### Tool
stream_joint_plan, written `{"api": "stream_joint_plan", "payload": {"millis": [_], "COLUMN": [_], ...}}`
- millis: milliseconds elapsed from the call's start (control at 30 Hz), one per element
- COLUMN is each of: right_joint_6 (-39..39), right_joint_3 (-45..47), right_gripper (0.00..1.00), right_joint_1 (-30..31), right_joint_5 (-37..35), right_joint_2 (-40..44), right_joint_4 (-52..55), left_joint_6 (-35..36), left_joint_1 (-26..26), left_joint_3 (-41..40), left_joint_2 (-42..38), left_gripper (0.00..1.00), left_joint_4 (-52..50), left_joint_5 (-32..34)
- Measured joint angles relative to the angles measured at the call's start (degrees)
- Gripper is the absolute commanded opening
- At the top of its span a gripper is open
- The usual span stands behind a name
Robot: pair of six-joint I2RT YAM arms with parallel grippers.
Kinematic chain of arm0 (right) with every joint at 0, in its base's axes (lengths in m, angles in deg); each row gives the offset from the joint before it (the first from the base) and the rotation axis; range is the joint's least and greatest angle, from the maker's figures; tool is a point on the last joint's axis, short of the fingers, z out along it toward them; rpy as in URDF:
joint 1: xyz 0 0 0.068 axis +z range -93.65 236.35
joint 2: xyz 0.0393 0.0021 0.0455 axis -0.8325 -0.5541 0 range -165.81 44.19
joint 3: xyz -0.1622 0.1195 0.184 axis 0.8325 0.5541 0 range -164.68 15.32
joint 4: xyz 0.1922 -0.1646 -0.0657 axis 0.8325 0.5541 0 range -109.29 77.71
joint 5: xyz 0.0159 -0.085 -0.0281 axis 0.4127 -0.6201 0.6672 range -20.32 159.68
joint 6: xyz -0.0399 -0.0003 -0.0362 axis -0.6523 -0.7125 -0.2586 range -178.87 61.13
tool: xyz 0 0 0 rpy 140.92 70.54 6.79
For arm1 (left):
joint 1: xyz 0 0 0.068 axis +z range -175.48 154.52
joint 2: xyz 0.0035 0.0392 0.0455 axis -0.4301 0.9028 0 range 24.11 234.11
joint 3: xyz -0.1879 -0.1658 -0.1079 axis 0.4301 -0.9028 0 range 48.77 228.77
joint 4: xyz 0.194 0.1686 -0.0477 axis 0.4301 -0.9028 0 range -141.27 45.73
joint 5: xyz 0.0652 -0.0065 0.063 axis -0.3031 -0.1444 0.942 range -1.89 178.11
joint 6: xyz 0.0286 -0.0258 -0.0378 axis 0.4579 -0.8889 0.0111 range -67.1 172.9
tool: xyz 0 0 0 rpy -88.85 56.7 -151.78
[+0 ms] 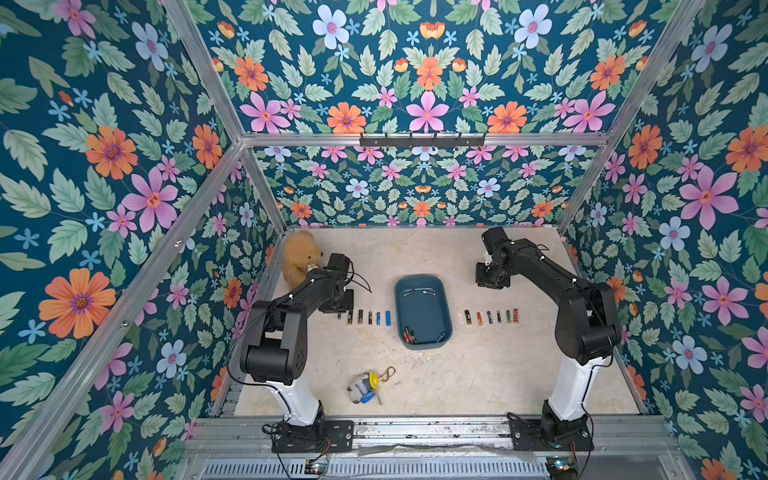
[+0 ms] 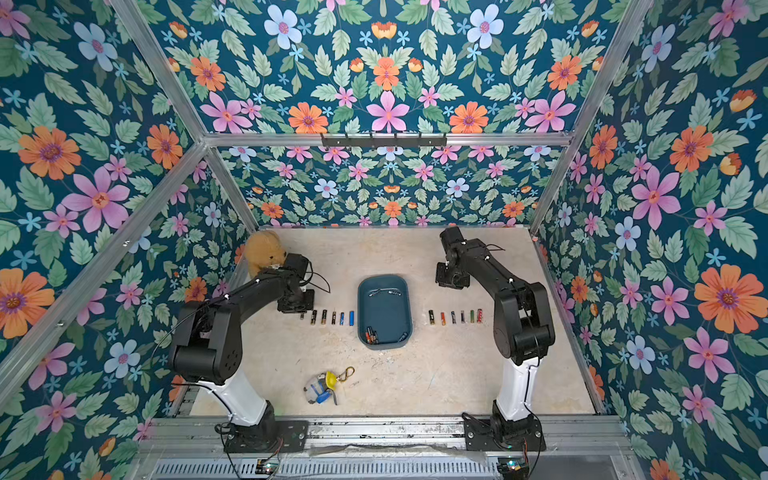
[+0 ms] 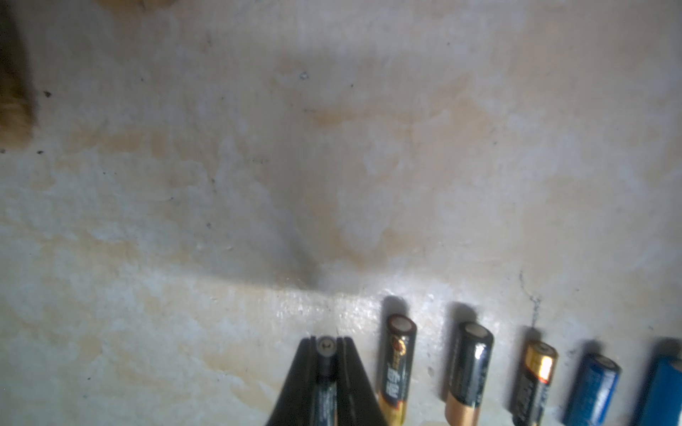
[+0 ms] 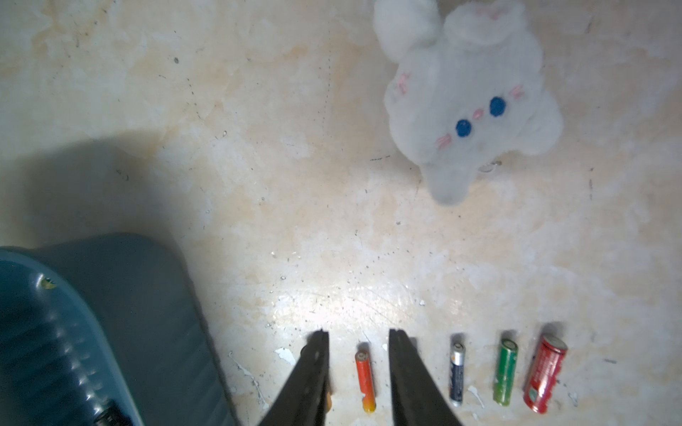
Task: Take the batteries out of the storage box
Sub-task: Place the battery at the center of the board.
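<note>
The left gripper lowers and releases the thin black battery on the tabletop next, since the bare spot at the row's outer end [image 1: 340, 319] lies below the fingers.
The teal storage box [image 1: 422, 307] [image 2: 384, 309] lies mid-table, with a few batteries [image 1: 408, 334] at its near end. More batteries lie on the table in a row to its left [image 1: 370, 318] and a row to its right [image 1: 490, 316]. My left gripper [image 3: 326, 341] [image 1: 338, 311] is low at the left row's outer end, shut on a thin black battery [image 3: 326, 348]. My right gripper [image 4: 358, 333] [image 1: 490, 282] hangs open and empty above the right row. An orange battery [image 4: 364, 378] lies on the table below, between its fingers. The box's corner [image 4: 121, 313] shows beside it.
A brown teddy bear [image 1: 300, 257] sits at the back left, behind my left arm. A white plush rabbit [image 4: 468, 99] lies beyond the right row. A small toy with a yellow cap and key clip [image 1: 365, 386] lies near the front edge.
</note>
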State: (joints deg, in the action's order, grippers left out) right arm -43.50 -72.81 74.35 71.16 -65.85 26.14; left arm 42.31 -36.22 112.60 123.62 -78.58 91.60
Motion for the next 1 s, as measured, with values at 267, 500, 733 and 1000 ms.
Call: {"api": "stream_joint_plan", "payload": {"millis": [267, 500, 733, 1000], "right_joint_6": [0.0, 0.0, 0.0, 0.0], "right_joint_3": [-0.96, -1.09, -1.16, -1.16], "right_gripper": [0.33, 0.33, 0.33, 0.33], "right_joint_1": [0.0, 0.0, 0.0, 0.0], "right_joint_5": [-0.04, -0.26, -0.46, -0.46], "right_joint_2": [-0.63, -0.72, -0.72, -0.72], "right_joint_4": [0.66, 1.05, 1.11, 1.14], "left_joint_6": [0.22, 0.39, 0.42, 0.42], "left_joint_1": [0.09, 0.2, 0.24, 0.24], "left_joint_3": [-1.22, -1.66, -2.4, -2.4], "left_joint_2": [1.07, 1.84, 2.01, 2.14], "left_gripper": [0.08, 0.08, 0.08, 0.11], "left_joint_4": [1.4, 2.56, 2.91, 3.04], "left_joint_5": [-0.31, -0.44, -0.46, -0.46]}}
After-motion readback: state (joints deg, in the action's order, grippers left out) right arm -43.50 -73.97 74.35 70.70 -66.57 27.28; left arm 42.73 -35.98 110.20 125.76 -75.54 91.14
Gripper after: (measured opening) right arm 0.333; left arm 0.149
